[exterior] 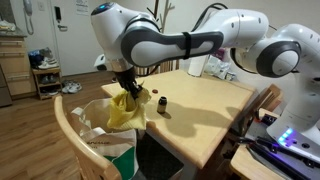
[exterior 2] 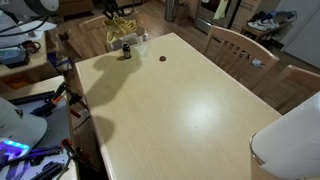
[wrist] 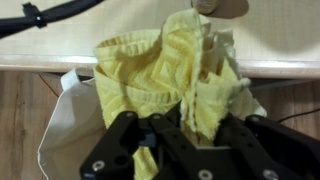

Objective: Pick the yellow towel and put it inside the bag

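The robot should next carry the hanging towel outward over the bag's white opening (exterior: 98,114) (wrist: 70,110) and let go of it, because that opening is outward of the gripper, past the table edge.
The yellow towel (wrist: 170,75) hangs bunched from my gripper (wrist: 185,125), whose black fingers are shut on its fabric. In an exterior view the towel (exterior: 124,108) dangles below the gripper (exterior: 127,88) just past the table edge, above the open white bag (exterior: 100,135) on a chair. In the wrist view the bag's white mouth (wrist: 70,110) lies beneath the towel. In an exterior view the gripper and towel (exterior 2: 122,28) sit at the table's far edge, small and hard to read.
The light wooden table (exterior: 205,105) holds a small dark bottle (exterior: 159,104) and a small dark cap (exterior: 146,96) near the gripper; both also show in an exterior view (exterior 2: 126,51). Wooden chairs (exterior 2: 235,45) stand around the table. Equipment clutters one side (exterior 2: 30,95).
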`<state>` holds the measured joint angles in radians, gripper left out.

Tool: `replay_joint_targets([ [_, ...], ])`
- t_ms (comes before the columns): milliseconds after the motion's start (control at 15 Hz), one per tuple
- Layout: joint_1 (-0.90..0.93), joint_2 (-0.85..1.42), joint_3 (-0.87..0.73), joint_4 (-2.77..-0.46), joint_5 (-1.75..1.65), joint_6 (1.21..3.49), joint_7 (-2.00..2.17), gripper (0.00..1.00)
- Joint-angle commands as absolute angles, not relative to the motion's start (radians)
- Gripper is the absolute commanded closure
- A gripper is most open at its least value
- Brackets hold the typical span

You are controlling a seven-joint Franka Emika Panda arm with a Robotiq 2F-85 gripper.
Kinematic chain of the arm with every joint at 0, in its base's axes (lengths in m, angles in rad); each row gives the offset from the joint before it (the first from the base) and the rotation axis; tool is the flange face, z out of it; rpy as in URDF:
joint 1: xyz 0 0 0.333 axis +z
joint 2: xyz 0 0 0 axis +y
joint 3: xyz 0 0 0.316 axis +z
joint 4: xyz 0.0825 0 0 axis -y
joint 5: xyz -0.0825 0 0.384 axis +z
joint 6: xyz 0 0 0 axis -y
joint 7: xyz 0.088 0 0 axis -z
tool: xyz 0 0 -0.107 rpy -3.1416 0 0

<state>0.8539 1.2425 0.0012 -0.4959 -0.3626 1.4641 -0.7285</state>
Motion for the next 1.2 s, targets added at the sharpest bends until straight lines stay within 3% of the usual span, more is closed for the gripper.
replay_joint_targets([
  [0,0.893,1.304,-0.06,-0.399,-0.426,1.462,-0.763,0.95],
  [667,0.929,1.327,-0.128,-0.347,-0.453,1.468,-0.761,0.95],
  [1133,0.939,1.364,-0.108,-0.313,-0.43,1.644,-0.798,0.95],
])
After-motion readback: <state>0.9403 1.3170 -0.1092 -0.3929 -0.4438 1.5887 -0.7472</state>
